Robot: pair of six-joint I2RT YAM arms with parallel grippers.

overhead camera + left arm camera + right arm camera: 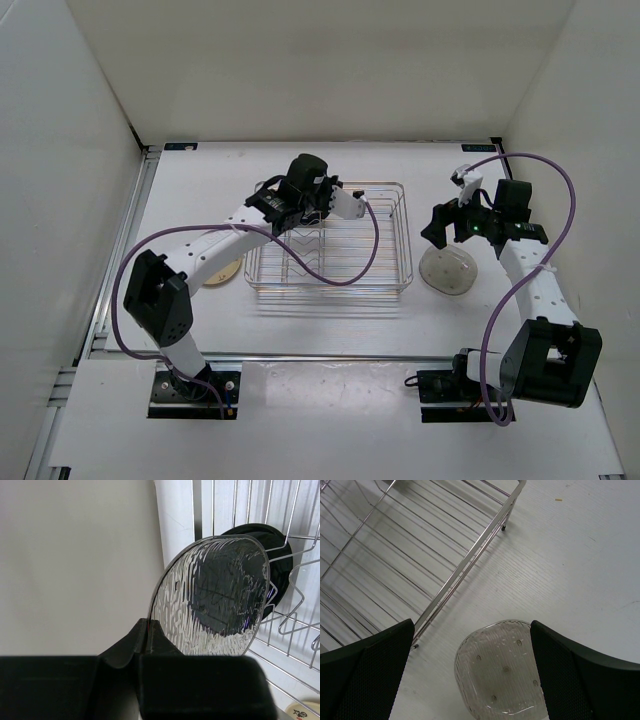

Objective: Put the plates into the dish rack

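Note:
The greyish plate is still hanging above the wires beside the black plate. It will next come down with my left gripper until it stands there, and then my left gripper will let go.
My left gripper (290, 212) hangs over the back left of the dish rack (385, 262). In the left wrist view it (149, 623) is shut on the rim of a translucent greyish ribbed plate (215, 597) held on edge. A black plate (281, 565) stands in the rack's wires (300, 605) just behind it. My right gripper (452, 228) is open above a second clear plate (447, 271) lying flat on the table right of the rack. In the right wrist view its fingers (370, 675) straddle that plate (502, 672) without touching it. A cream-yellow plate (224, 272) lies left of the rack.
White walls close in the table on three sides. The rack's right rim (470, 562) runs close to the clear plate on the table. The left arm's purple cable (340, 275) drapes across the rack. An edge of the cream plate (306, 712) shows below the rack.

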